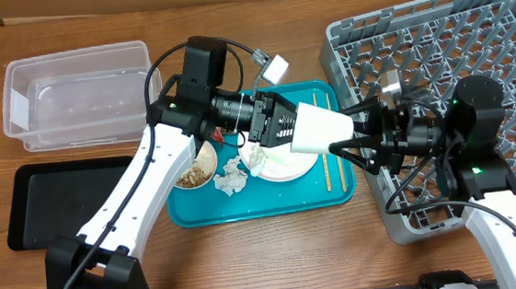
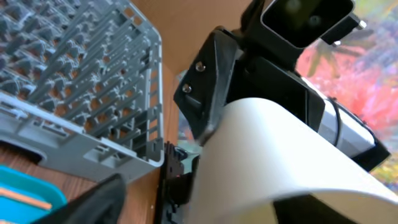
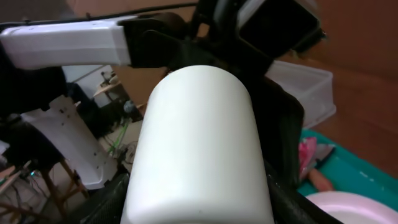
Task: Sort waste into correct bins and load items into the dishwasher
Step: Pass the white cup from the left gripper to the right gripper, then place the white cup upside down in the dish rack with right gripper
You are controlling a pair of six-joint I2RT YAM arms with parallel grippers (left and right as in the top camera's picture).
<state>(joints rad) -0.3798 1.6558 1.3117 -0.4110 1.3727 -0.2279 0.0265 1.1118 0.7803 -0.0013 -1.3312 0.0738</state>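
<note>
The rack's empty far side is below my right gripper and to its right in the overhead view. The right gripper swings over next, moves down and releases the cup [image 1: 319,128].
A white cup [image 1: 319,128] hangs on its side above the teal tray [image 1: 254,205], between both grippers. My right gripper [image 1: 342,129] has a finger pressed on each side of the cup [image 3: 199,143]. My left gripper [image 1: 284,124] is at the cup's other end, and in the left wrist view its finger stands apart from the cup wall [image 2: 280,155]. On the tray lie a white plate [image 1: 283,166], crumpled tissue [image 1: 231,177], a bowl of beige scraps [image 1: 194,174] and chopsticks [image 1: 327,171]. The right wrist view shows a red wrapper [image 3: 308,152] and a carrot piece [image 3: 320,180].
The grey dish rack [image 1: 435,47] stands at the right, under the right arm. The clear tub [image 1: 74,94] is at the back left, and the black tray [image 1: 60,202] lies in front of it.
</note>
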